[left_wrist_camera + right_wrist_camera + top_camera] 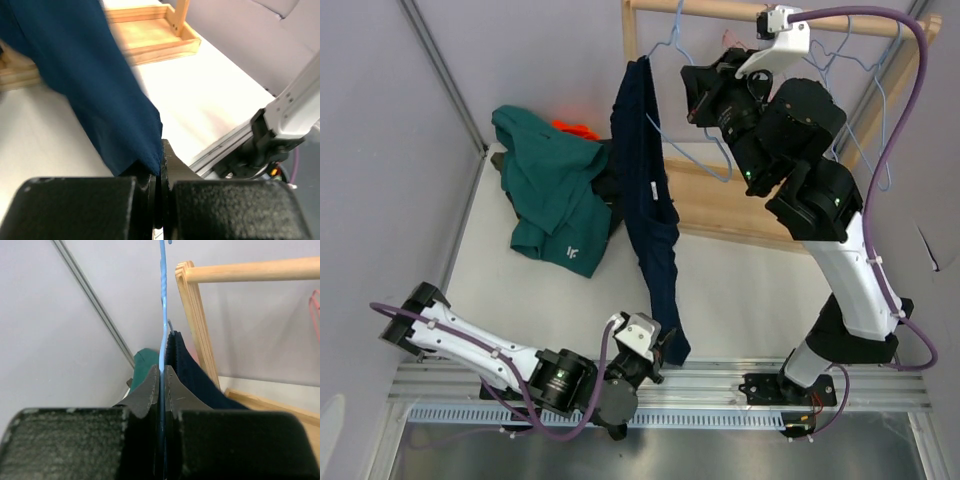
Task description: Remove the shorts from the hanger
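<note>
My right gripper moves toward the top bar's middle (pixel 275 271) next and releases the hanger wire (pixel 162 300), as that part of the bar lies to its right in the top view.
The navy blue shorts (pixel 648 215) hang from a light blue wire hanger (pixel 692 135) on the wooden rack and stretch down to the front edge. My left gripper (pixel 665 345) is shut on their lower hem; the left wrist view shows the navy fabric (pixel 95 85) pinched between the jaws. My right gripper (pixel 705 95) is shut on the blue hanger wire (pixel 162 300), with the navy waistband (pixel 185 365) beside it. Teal green shorts (pixel 550 190) lie heaped at the back left over black shorts (pixel 608 190), with bright orange shorts (pixel 575 128) peeking out behind. The olive shorts are hidden.
The wooden rack has a top rail (pixel 720 10) and a flat base tray (pixel 730 200) at the back right. More empty wire hangers (pixel 865 70) hang on the rail. A metal rail (pixel 720 380) runs along the table's front edge. Grey walls close in both sides.
</note>
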